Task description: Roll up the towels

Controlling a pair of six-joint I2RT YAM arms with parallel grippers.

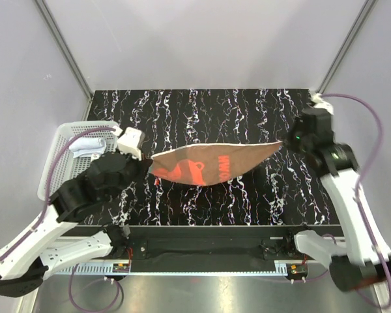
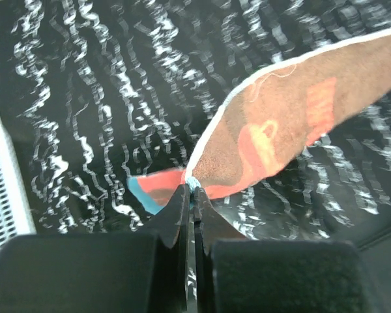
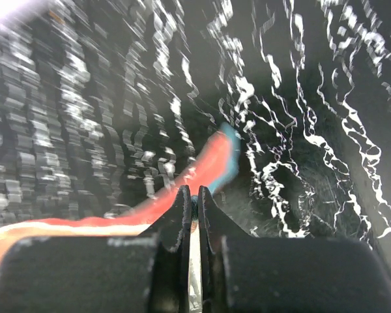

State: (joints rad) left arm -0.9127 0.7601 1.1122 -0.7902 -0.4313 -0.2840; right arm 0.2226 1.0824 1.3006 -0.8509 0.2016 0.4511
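Note:
The towel hangs midair, so my right gripper must next go down and outward onto the bare tabletop beyond the white edge to release its corner.
The rust-brown towel (image 1: 212, 164) with a red-orange patch hangs stretched between both grippers above the black marbled table. My left gripper (image 1: 145, 163) is shut on its left corner; in the left wrist view the towel (image 2: 280, 124) rises away from the pinched teal edge at my left gripper (image 2: 191, 188). At the towel's right corner my right gripper (image 1: 287, 140) is shut; its wrist view shows a blurred red and teal strip of towel (image 3: 202, 171) at the jaw tips of my right gripper (image 3: 193, 195). The pale towel (image 1: 88, 145) lies in the white basket.
The white perforated basket (image 1: 66, 135) stands at the table's left edge, close behind my left arm; its wall (image 2: 3, 195) shows in the left wrist view. Grey enclosure walls and metal posts surround the table. The black marbled table (image 1: 202, 111) stretches behind the held towel.

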